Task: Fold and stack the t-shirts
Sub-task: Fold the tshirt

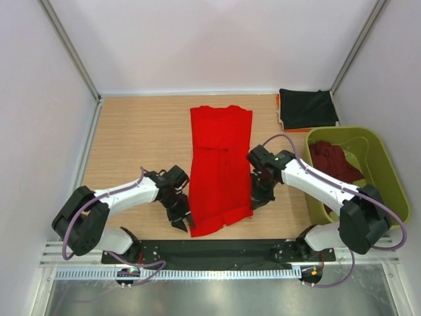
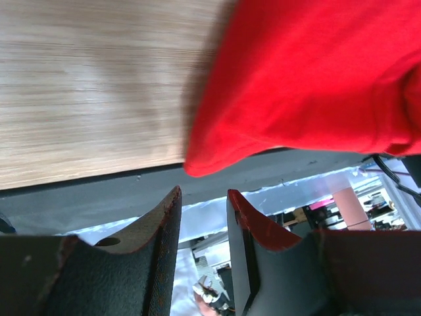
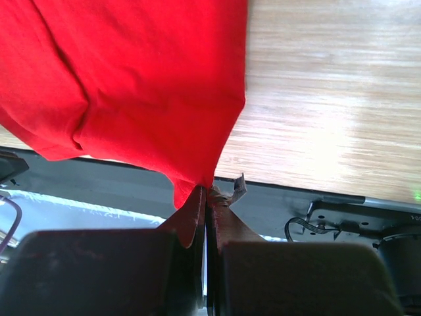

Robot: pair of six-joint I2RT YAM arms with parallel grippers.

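My left gripper isn't holding anything just above the red t-shirt's loose near corner [image 1: 195,233] [image 2: 200,162]. It should go down onto that corner next and close there.
The bright red t-shirt [image 1: 220,168] lies folded into a long strip down the middle of the table. My right gripper [image 1: 254,201] is shut on the shirt's near right corner [image 3: 197,176], and the cloth is pulled taut from the closed fingertips [image 3: 208,192]. My left gripper [image 1: 185,221] is at the shirt's near left corner. Its jaws stand open and empty [image 2: 204,201], with the red corner [image 2: 200,164] just beyond the tips and not touching them. The black t-shirt [image 1: 306,108] lies folded at the back right. The dark maroon t-shirt [image 1: 334,161] is crumpled in the basket.
The olive-green plastic basket [image 1: 385,172] stands at the right, beside my right arm. A black strip [image 1: 217,249] runs along the table's near edge, just below both grippers. Bare wood [image 1: 138,138] lies left of the red shirt. White walls enclose the back and sides.
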